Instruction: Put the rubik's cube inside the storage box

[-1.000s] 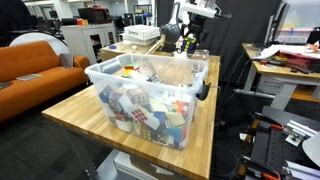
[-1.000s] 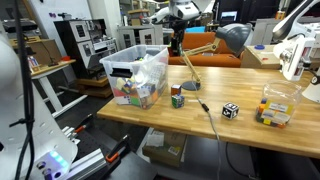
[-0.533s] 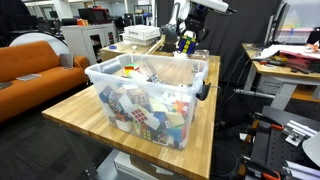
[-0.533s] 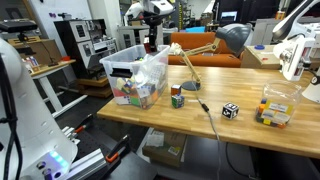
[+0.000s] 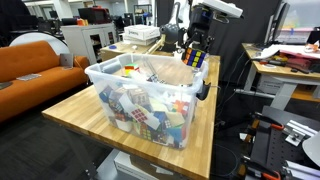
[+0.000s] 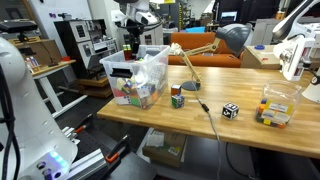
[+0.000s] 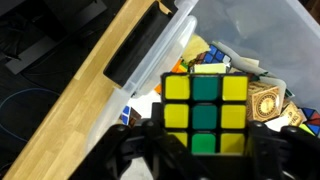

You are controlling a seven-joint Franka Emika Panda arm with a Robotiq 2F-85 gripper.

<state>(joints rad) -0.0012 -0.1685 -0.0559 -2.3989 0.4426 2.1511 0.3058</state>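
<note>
The rubik's cube [image 5: 195,57] still hangs above the storage box. My gripper should lower it past the storage box's whitish rim before it opens.
My gripper [image 7: 205,150] is shut on a rubik's cube [image 7: 205,112] with a yellow and green face toward the wrist camera. In both exterior views the gripper [image 5: 196,55] [image 6: 131,42] holds the cube [image 5: 195,57] just above the far end of the storage box [image 5: 150,95] [image 6: 135,75]. The box is a see-through tub with a whitish rim, a black handle clip [image 7: 135,55] and many small puzzles and cubes inside. In the wrist view the box rim [image 7: 170,40] lies to the left of the cube.
The box stands on a wooden table [image 6: 240,115] [image 5: 75,110]. On the table beside it are a small cube [image 6: 177,98], a black-and-white cube [image 6: 230,110], a clear container of cubes [image 6: 275,108] and a desk lamp [image 6: 215,45]. An orange sofa [image 5: 35,65] stands behind.
The arm has carried the cube sideways from beyond the box's end to above the box's far end, and a little lower. The gripper stays shut on the cube.
</note>
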